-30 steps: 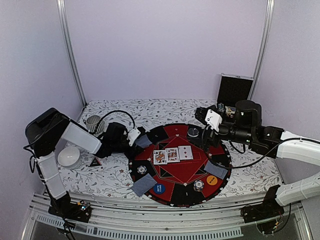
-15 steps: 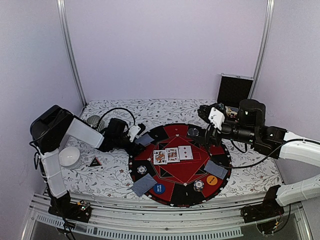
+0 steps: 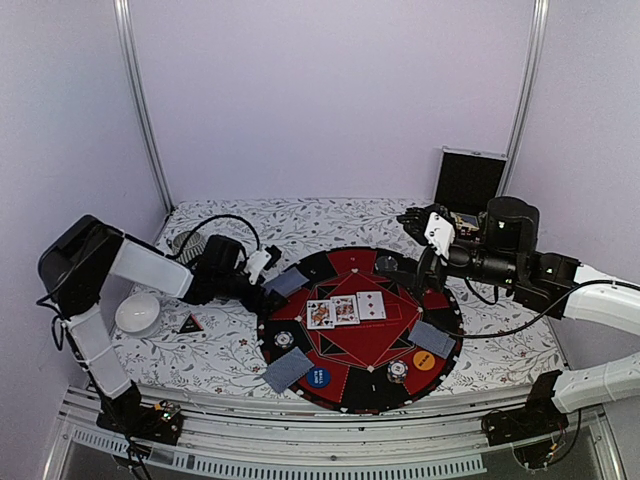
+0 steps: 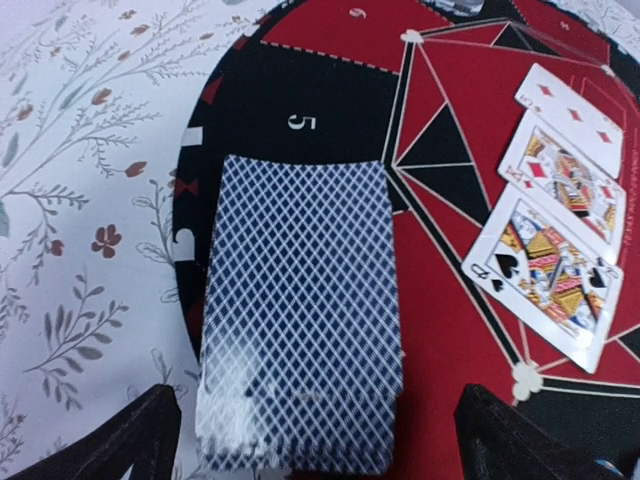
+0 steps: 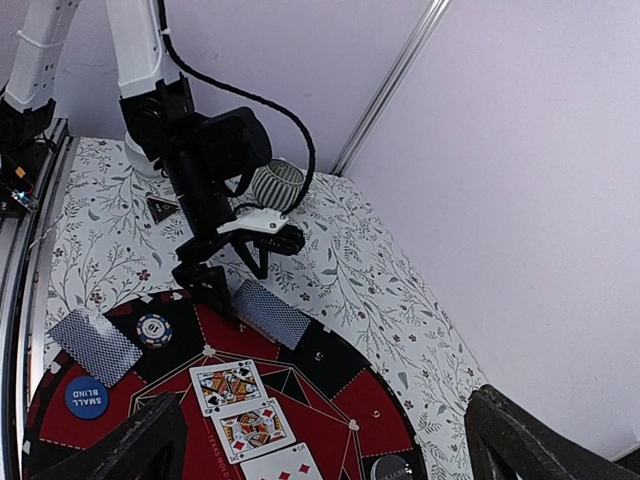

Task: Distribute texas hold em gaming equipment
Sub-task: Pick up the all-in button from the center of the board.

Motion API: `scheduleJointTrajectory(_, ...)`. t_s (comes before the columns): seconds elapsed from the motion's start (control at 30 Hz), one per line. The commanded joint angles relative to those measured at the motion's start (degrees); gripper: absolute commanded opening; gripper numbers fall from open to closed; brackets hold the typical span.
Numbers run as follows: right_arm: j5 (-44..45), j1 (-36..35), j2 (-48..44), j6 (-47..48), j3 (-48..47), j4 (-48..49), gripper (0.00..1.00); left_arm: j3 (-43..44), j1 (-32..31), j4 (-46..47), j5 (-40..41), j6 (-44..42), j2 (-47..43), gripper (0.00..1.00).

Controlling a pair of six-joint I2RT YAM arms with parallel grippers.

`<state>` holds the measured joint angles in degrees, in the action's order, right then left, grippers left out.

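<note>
The small black triangle (image 3: pixel 191 323) is still off the mat (image 3: pixel 360 340). My left gripper should move back and to the left in the top view next, onto that triangle.
A face-down card (image 4: pixel 300 310) with a blue lattice back lies flat across the left rim of the round red-and-black mat (image 3: pixel 360 340). My left gripper (image 4: pixel 320 400) is open around its near end, fingers apart from it; in the top view the left gripper (image 3: pixel 262 290) hovers beside that card (image 3: pixel 288 281). Three face-up cards (image 3: pixel 345 309) lie in a row at the mat's middle. More face-down cards (image 3: pixel 287 369) (image 3: pixel 432 339), striped chips (image 3: pixel 284 339) (image 3: pixel 398 371), a blue disc (image 3: pixel 318 377) and an orange disc (image 3: pixel 424 360) sit around the mat. My right gripper (image 3: pixel 415 245) hangs open and empty above the mat's far right.
A ribbed grey cup (image 3: pixel 185 243) and a white bowl (image 3: pixel 137 312) stand left of the mat, with a small black triangle (image 3: pixel 190 324) between. The black case (image 3: pixel 468 180) stands open at the back right. A dark round chip (image 3: pixel 386 264) sits on the mat's far side.
My left gripper has opened and let go of the face-down card, which now rests on the mat's left rim, and the arm has drawn back leftward. The right arm drifted slightly right.
</note>
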<state>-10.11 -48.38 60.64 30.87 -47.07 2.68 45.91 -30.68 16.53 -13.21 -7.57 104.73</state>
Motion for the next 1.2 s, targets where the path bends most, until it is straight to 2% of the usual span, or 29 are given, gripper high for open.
scheduleJointTrajectory(0.0, -1.69, 0.08, -1.22, -1.11, 0.58, 1.16, 0.99, -1.59, 0.18, -2.91, 1.63, 3.79, -11.93, 0.98)
scheduleJointTrajectory(0.1, -2.26, 0.05, -1.44, -1.75, 0.48, 1.06, 0.99, 0.06, 0.18, -10.57, 9.75, 12.05, -17.75, 0.98)
scheduleJointTrajectory(0.27, -4.02, 0.08, -2.59, -2.3, 0.99, 1.46, 0.99, 6.12, 0.18, -39.5, 29.25, 32.76, -20.83, 0.98)
scheduleJointTrajectory(0.33, -4.73, 0.07, -2.79, -2.31, 1.23, 1.76, 0.99, 7.65, 0.13, -49.83, 32.92, 38.24, -20.24, 0.98)
scheduleJointTrajectory(0.4, -5.03, 0.06, -2.73, -2.31, 1.32, 1.89, 0.99, 7.38, 0.1, -55.59, 33.19, 41.87, -19.66, 0.98)
scheduleJointTrajectory(0.63, -5.37, 0.11, -2.62, -2.38, 1.59, 1.42, 0.99, 4.95, 0.62, -58.06, 32.71, 44.8, -17.15, 0.98)
scheduleJointTrajectory(0.8, -6.17, 0.11, -2.81, -2.4, 1.74, 1.38, 0.99, 4.14, 4.01, -58.27, 32.89, 46.85, -14.02, 0.98)
scheduleJointTrajectory(1.17, -7.15, 0.05, -2.81, -2.07, 1.61, 0.87, 0.99, 0.29, 8.71, -51.48, 21.75, 43.68, -10.4, 0.97)
